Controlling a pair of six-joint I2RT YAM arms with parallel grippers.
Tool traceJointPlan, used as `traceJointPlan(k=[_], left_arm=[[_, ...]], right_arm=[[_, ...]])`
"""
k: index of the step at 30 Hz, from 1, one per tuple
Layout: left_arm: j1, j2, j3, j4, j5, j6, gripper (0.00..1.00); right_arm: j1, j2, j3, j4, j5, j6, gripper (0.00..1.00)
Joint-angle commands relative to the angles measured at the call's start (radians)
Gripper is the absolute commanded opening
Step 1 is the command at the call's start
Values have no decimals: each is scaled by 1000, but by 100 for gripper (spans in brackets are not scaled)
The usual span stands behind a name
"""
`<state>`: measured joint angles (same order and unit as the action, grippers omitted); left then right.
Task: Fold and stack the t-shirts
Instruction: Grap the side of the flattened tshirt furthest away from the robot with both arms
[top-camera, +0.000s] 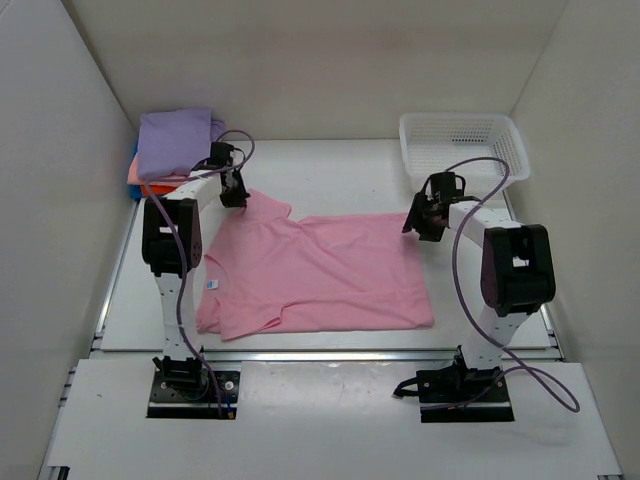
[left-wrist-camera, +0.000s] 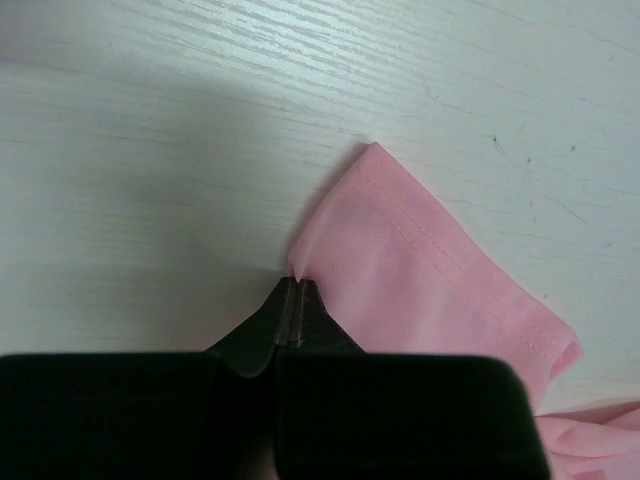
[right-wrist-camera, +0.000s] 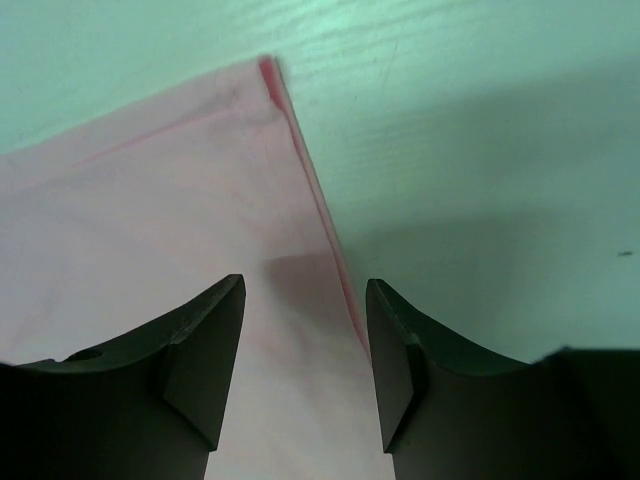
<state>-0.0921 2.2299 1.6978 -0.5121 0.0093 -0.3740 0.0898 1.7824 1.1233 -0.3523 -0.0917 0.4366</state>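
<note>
I need to reach outward and down with my right gripper to the t-shirt's far corner by the basket (right-wrist-camera: 265, 76), because the corner is outward and below. My fingers should go on either side of the t-shirt's side edge.
A light pink t-shirt (top-camera: 320, 270) lies spread flat on the table, with its small neck label (top-camera: 212, 284) at the left. My left gripper (top-camera: 235, 195) is at the shirt's far left sleeve. In the left wrist view it (left-wrist-camera: 297, 283) is shut, pinching the edge of the pink sleeve (left-wrist-camera: 420, 270). My right gripper (top-camera: 425, 225) is at the shirt's far right corner. In the right wrist view it (right-wrist-camera: 305, 345) is open, with the shirt's side edge (right-wrist-camera: 310, 190) running between the fingers. Folded shirts are stacked at the back left: lavender (top-camera: 175, 140) on top, salmon and orange (top-camera: 137, 176) beneath.
A white plastic mesh basket (top-camera: 462, 145) stands at the back right, just beyond my right gripper. White walls enclose the table on the left, back and right. The arm bases stand at the near edge.
</note>
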Motion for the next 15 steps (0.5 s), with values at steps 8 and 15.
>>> traceJointPlan(k=[8, 15], left_arm=[[9, -128, -139, 70, 58, -13, 0], [8, -113, -127, 73, 98, -26, 0]], right_arm=[[14, 100, 122, 133, 164, 148, 50], [13, 228, 268, 56, 133, 102, 50]])
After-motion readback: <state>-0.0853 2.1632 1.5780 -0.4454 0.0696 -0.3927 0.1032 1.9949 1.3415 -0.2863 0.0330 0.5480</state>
